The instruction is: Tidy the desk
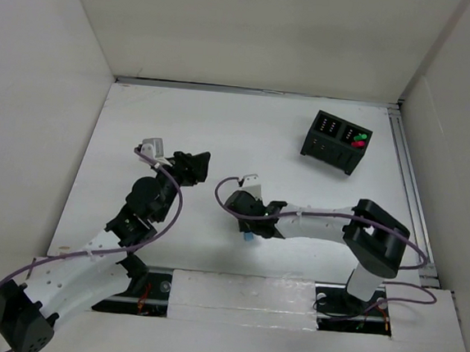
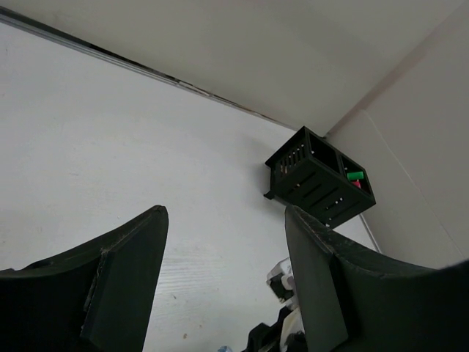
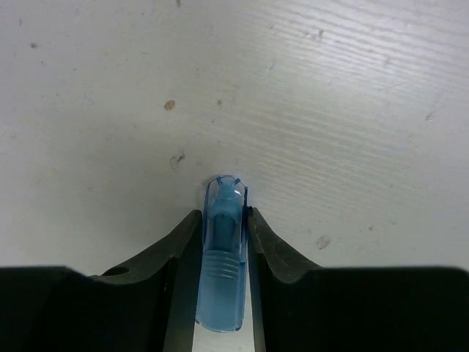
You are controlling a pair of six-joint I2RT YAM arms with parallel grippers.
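My right gripper should next lift and swing outward and to the right in the top view, over the box's left section (image 1: 328, 125), to release the blue marker.
The white desk (image 1: 247, 136) fills the top view. My right gripper (image 1: 249, 236) points down at the desk near the middle front and is shut on a small translucent blue marker (image 3: 223, 253), whose tip touches or nearly touches the desk surface (image 3: 330, 110). In the top view only a blue speck of it (image 1: 248, 238) shows under the fingers. My left gripper (image 1: 199, 163) is open and empty, held above the desk left of centre; its two dark fingers (image 2: 124, 279) frame bare desk.
A small black two-compartment box (image 1: 337, 141) stands at the back right, with green and red items in its right compartment; it also shows in the left wrist view (image 2: 320, 183). Off-white panels wall the desk. A metal rail (image 1: 411, 191) runs along the right edge.
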